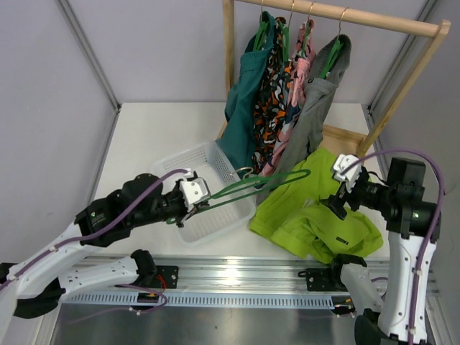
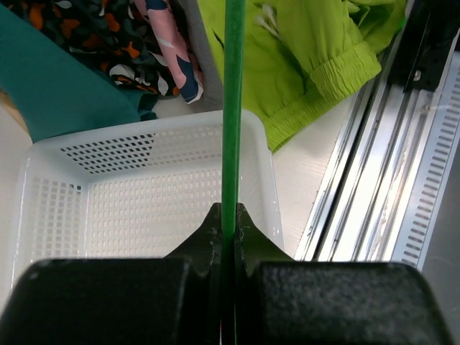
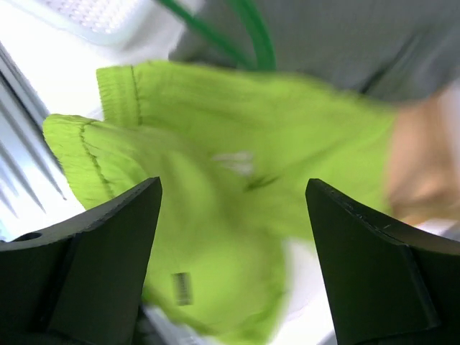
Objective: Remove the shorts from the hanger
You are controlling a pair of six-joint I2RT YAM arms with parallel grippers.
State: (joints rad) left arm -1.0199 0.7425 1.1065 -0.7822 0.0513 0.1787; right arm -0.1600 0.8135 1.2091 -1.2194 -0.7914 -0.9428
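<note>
Next, my right gripper moves to its left in the top view. It turns its open fingers astride the hanger's rod, since the hanger's unheld end (image 1: pixel 307 173) (image 3: pixel 264 59) lies that way.
The lime-green shorts (image 1: pixel 309 215) lie crumpled on the table at the front right, off the hanger; they also show in the left wrist view (image 2: pixel 302 57) and the right wrist view (image 3: pixel 237 172). The bare dark-green hanger (image 1: pixel 259 183) is held level above the basket, its hook toward the rack. My left gripper (image 1: pixel 195 205) is shut on the hanger's wire (image 2: pixel 231 108) at its left end. My right gripper (image 1: pixel 338 205) hovers open and empty just above the shorts (image 3: pixel 230 237), its fingers (image 3: pixel 115 237) wide apart.
A white perforated basket (image 1: pixel 188 159) stands under the hanger, left of the shorts. A wooden rack (image 1: pixel 345 14) at the back holds hangers with teal (image 1: pixel 244 93), patterned (image 1: pixel 277 93) and grey (image 1: pixel 316 108) garments. A metal rail (image 1: pixel 237 277) runs along the near edge.
</note>
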